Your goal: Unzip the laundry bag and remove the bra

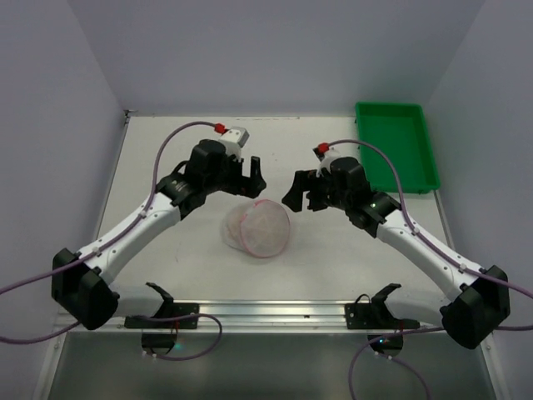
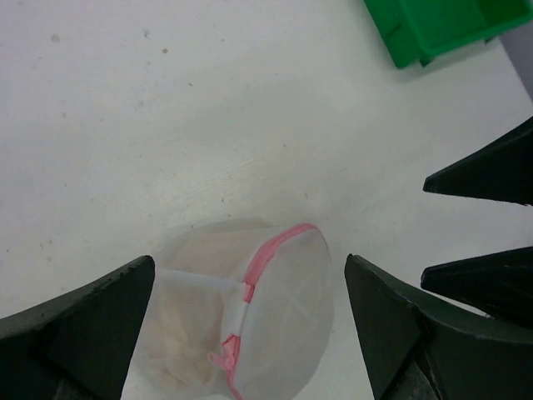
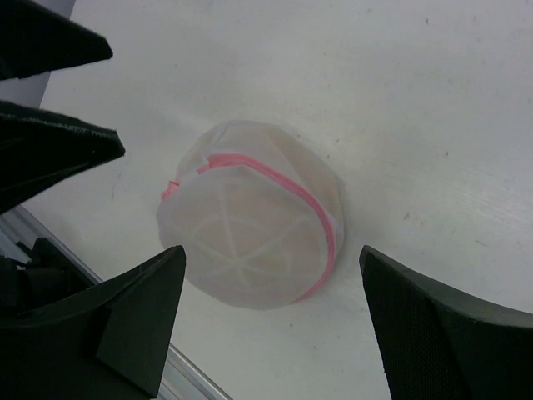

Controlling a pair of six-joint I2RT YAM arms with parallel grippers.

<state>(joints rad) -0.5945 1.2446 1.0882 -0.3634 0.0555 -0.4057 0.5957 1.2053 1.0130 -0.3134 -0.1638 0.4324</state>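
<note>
The far end of the pink zip edge (image 1: 262, 202) (image 2: 298, 230) is next for my left gripper, which should go down and come back as it turns onto it.
The laundry bag (image 1: 256, 229) is a small round white mesh bag with a pink zip edge, lying on the table between both grippers. Its zip looks shut, and the pink pull tab (image 2: 218, 358) hangs at its side. The bag also shows in the right wrist view (image 3: 250, 233). The bra is hidden inside; only a beige tint shows through the mesh (image 2: 187, 333). My left gripper (image 1: 246, 177) is open and empty just behind the bag, its jaws either side of it in the left wrist view (image 2: 248, 275). My right gripper (image 1: 300, 193) is open and empty to the bag's right.
A green tray (image 1: 396, 146) stands at the back right, also in the left wrist view (image 2: 433, 29). A metal rail (image 1: 266, 312) runs along the table's near edge. White walls close in the table on the left, back and right.
</note>
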